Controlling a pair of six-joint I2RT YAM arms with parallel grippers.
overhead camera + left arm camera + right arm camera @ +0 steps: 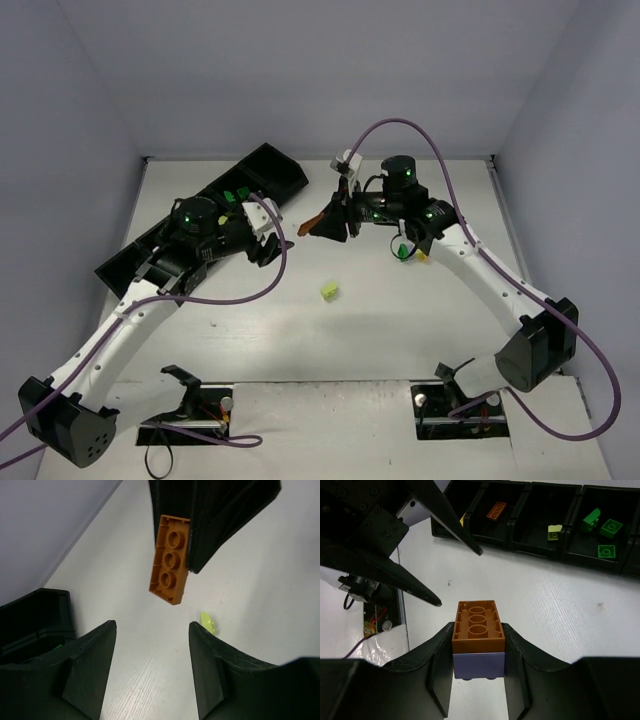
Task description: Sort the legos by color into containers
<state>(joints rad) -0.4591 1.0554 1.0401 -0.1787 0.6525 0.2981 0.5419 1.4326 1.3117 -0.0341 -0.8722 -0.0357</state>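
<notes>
My left gripper moves to the right in the top view onto the orange brick's loose end (305,230) (168,591) next, since it juts toward my open fingers from that side.
My right gripper (478,631) is shut on a brown-orange brick (477,622) stacked on a purple brick (479,664), held above the table. In the top view the right gripper (328,224) holds the orange brick (310,226) near the table's middle. My left gripper (152,625) is open and empty, facing the orange brick (170,560); in the top view it (270,248) is just left of it. A lime brick (328,291) lies loose on the table. The black tray (282,168) runs diagonally at the left, with green bricks (605,527), a lime one (554,531) and an orange one (496,510) in separate compartments.
A green brick (402,250) and a yellow brick (421,256) lie on the table under the right arm. The lime brick (208,621) lies just beyond my left gripper's right finger (220,675). Grey walls close in the table on three sides.
</notes>
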